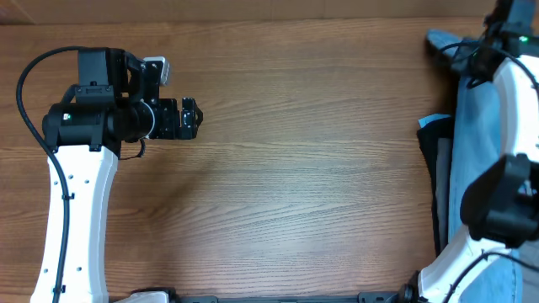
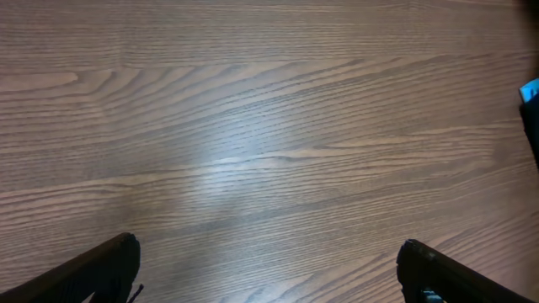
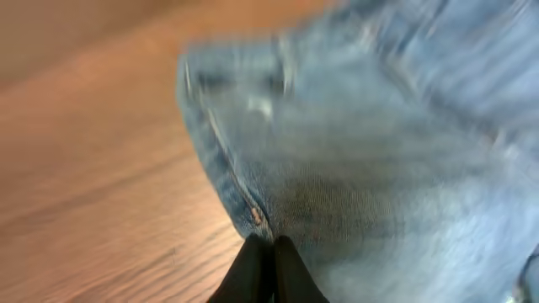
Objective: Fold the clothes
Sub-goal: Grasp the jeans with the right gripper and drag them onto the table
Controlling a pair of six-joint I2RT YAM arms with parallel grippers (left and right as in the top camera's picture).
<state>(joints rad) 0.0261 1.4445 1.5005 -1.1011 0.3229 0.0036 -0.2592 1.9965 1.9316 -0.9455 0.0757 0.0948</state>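
The bare middle tabletop lies left of my right gripper in the overhead view, so next my right gripper needs to sweep the jeans' edge over that wood and release.
The light blue denim jeans (image 1: 474, 126) lie in a long strip along the table's right edge, over a black garment (image 1: 431, 156). My right gripper (image 1: 493, 38) is at the far right end of the table. In the right wrist view its fingers (image 3: 271, 242) are pressed together on the seamed edge of the jeans (image 3: 379, 151), which look blurred. My left gripper (image 1: 190, 118) is open and empty over bare wood at the left. Its two fingertips (image 2: 265, 252) stand wide apart in the left wrist view.
The wooden table (image 1: 295, 168) spreads between the two arms. A sliver of blue and dark cloth (image 2: 532, 109) shows at the right edge of the left wrist view. The right arm's white links (image 1: 518, 101) cross over the jeans.
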